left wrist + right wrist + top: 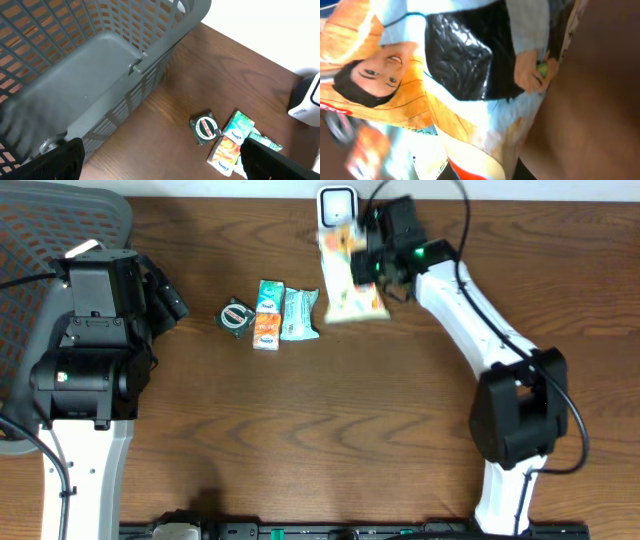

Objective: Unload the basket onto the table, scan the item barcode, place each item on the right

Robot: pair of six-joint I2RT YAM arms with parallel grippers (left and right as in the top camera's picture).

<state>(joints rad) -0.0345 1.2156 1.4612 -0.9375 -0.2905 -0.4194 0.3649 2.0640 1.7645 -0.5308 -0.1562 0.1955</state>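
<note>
The bag needs to go outward over the scanner with my right gripper next. Then it needs to go to the right in the overhead view onto bare wood.
A printed snack bag, orange and pale with a person's picture, hangs tilted just below the white barcode scanner at the table's back edge. My right gripper is shut on the bag's right side. In the right wrist view the bag fills a little over half the frame, and only dark bits of the right gripper show at the bottom. No barcode is readable on the bag. My left gripper hovers open over bare wood to the left, holding nothing.
A grey mesh basket sits at the far left, close to the left arm. A square black packet with a round label, an orange-and-teal tissue pack and a teal packet lie together at mid-table. The scanner shows at the left wrist view's right edge.
</note>
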